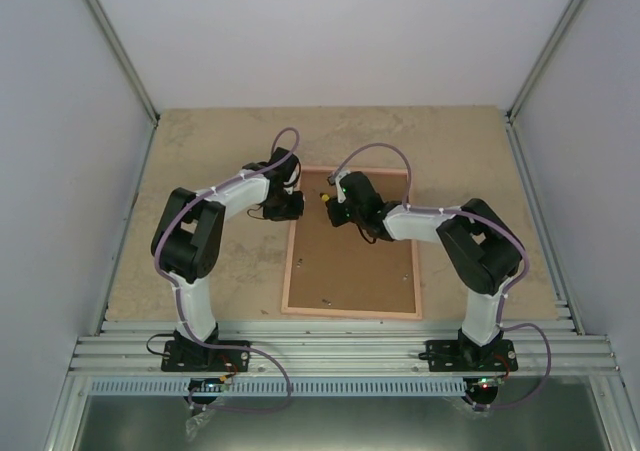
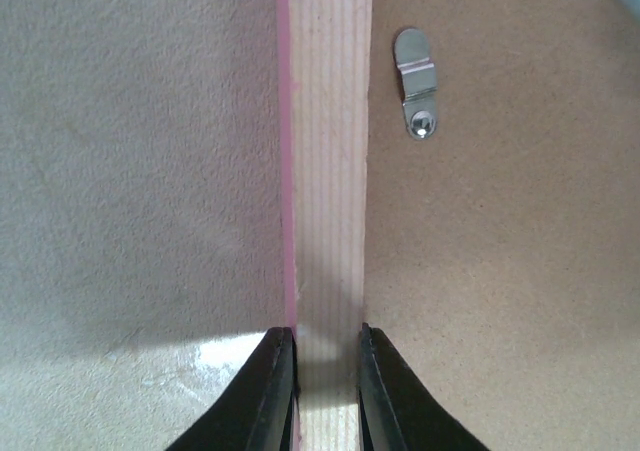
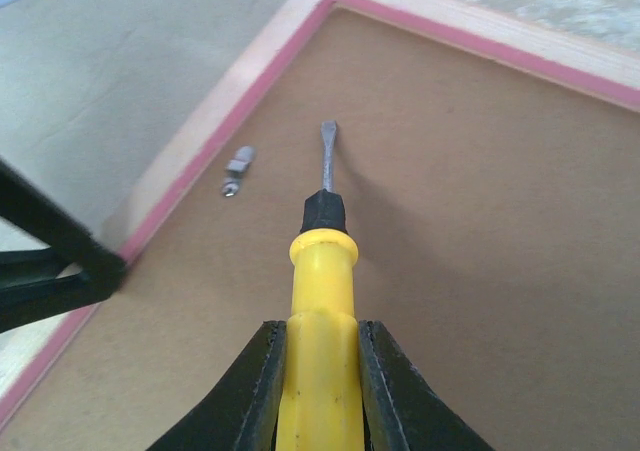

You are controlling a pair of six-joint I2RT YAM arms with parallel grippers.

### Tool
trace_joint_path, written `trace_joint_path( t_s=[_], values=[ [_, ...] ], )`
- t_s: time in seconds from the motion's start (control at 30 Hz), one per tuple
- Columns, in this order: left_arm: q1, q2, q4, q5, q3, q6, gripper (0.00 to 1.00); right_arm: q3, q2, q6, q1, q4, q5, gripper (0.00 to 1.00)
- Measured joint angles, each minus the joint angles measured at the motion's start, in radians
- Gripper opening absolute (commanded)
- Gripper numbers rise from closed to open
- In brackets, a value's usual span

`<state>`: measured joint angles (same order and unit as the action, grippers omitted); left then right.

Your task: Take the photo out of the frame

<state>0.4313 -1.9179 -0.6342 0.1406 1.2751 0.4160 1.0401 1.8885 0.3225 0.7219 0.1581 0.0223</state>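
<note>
I should move the screwdriver (image 3: 322, 301) with my right gripper off the frame's board to the right in the top view, then down, and let go on the empty tabletop beside the frame.
The frame (image 1: 298, 241) lies face down on the table, its brown board back (image 1: 350, 261) up, with a thin pink edge. The photo is hidden under the board. My left gripper (image 1: 288, 207) is shut on the frame's left rail (image 2: 330, 171), one finger on each side of it. A small metal turn clip (image 2: 415, 81) sits on the board just beside the rail. My right gripper (image 1: 338, 203) is shut on a yellow-handled screwdriver (image 3: 322, 301). Its flat tip (image 3: 327, 131) hovers over the board near a metal clip (image 3: 236, 169) by the pink rail (image 3: 230, 131).
The beige tabletop (image 1: 200, 151) surrounds the frame. Grey walls stand left, right and behind. Aluminium rails (image 1: 340, 351) run along the near edge under both arm bases. Small clips also show near the frame's lower edge (image 1: 322, 297).
</note>
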Motion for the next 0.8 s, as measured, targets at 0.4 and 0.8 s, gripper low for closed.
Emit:
trace_joint_path(
  t_s=[0.4,0.8],
  values=[
    [0.001,0.009,-0.018,-0.002,-0.007,0.011,0.11,-0.052,-0.083,-0.001,-0.021,-0.063,0.039,0.0],
    [-0.027,0.037,-0.026,-0.011,-0.039,0.027,0.12,-0.204,-0.369,-0.014,-0.193,-0.007,-0.072,0.0]
  ],
)
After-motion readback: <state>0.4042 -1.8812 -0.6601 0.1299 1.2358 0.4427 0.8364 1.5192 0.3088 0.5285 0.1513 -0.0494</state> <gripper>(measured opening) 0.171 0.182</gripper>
